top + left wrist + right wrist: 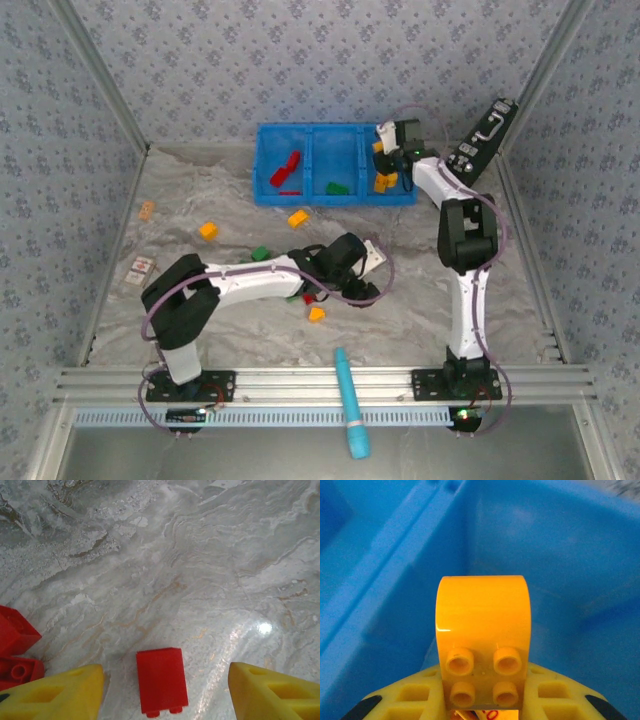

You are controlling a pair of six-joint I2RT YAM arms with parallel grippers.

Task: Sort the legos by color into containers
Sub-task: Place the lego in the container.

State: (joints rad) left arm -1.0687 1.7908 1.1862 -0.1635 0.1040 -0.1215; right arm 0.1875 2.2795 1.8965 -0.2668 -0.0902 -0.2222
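To get its open yellow fingers around the red lego [162, 681], my left gripper will lower first.
My left gripper [166, 676] hangs open low over the marble table, and a red lego [161, 681] lies flat between its yellow fingers [55, 695], touching neither. Two more red legos [15, 632] sit at the left edge. From above, this gripper [365, 284] is mid-table. My right gripper [482, 702] is shut on a yellow-orange lego [482, 630] with a rounded top, held over the right compartment of the blue bin [560, 555]. In the top view that gripper [385, 152] is above the bin [262, 165]. Red legos [288, 170] lie in the left compartment, a green one [337, 187] in the middle, yellow ones [385, 182] on the right.
Loose on the table are yellow legos [208, 231] [298, 218], a green lego [260, 254] and an orange lego [316, 314]. A teal pen-like cylinder [350, 403] lies across the front rail. A black device [490, 135] leans at the back right. A tan scrap [147, 210] lies at the left.
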